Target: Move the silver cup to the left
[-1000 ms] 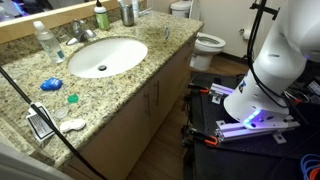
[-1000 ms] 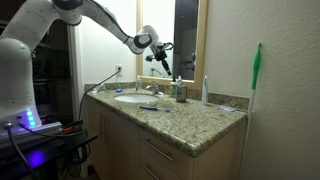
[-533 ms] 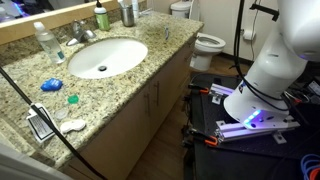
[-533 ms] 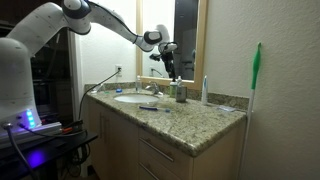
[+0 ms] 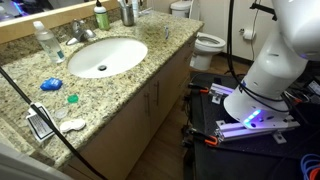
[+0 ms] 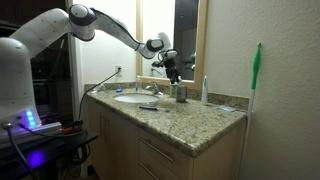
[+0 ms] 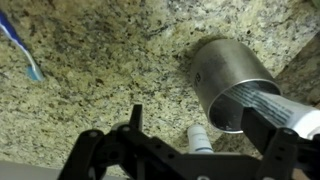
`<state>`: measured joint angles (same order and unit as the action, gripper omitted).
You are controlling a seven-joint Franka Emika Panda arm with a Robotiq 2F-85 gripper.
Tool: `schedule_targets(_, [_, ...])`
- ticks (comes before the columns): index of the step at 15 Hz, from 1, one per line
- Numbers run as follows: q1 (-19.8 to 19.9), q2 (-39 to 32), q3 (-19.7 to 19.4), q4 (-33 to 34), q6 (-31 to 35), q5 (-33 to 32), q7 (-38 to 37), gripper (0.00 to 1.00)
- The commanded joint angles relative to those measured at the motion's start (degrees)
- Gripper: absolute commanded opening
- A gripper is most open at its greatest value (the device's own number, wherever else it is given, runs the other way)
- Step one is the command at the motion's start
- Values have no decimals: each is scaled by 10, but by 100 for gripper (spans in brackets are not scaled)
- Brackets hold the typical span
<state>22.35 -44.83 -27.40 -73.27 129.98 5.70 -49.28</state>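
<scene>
I need to lower my gripper next, straddling the silver cup's side at its rim, toothbrush side.
The silver cup [image 5: 127,12] is a plain metal tumbler standing at the back of the granite counter, next to the green bottle [image 5: 101,17]. In the wrist view the cup [image 7: 225,78] fills the upper right, its open mouth facing the camera. My gripper [image 7: 200,128] is open, with the two dark fingers spread apart, and it hovers just above the cup without touching it. In an exterior view the gripper [image 6: 172,68] hangs over the cup [image 6: 183,94] at the end of the outstretched arm.
A sink [image 5: 100,57] with a faucet [image 5: 80,33] is set in the counter, and a clear water bottle [image 5: 44,42] stands at its back. A blue toothbrush [image 7: 20,45] lies on the granite. A small white cylinder [image 7: 200,138] lies by the cup. A mirror and wall stand behind.
The arm has reached further along the counter. The gripper has moved right and down to a point over the silver cup. The cup and other objects have not moved.
</scene>
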Motion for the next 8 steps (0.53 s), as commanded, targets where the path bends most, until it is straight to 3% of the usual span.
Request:
schedule_targets(1, [2,-16,0,10,-2,-2,-23,100])
schedule_targets(5, [6,-49,-1,38,-3,-5,-52,100])
schedule_targets(8, [30,-68,24,76,-86,-13,-52,100])
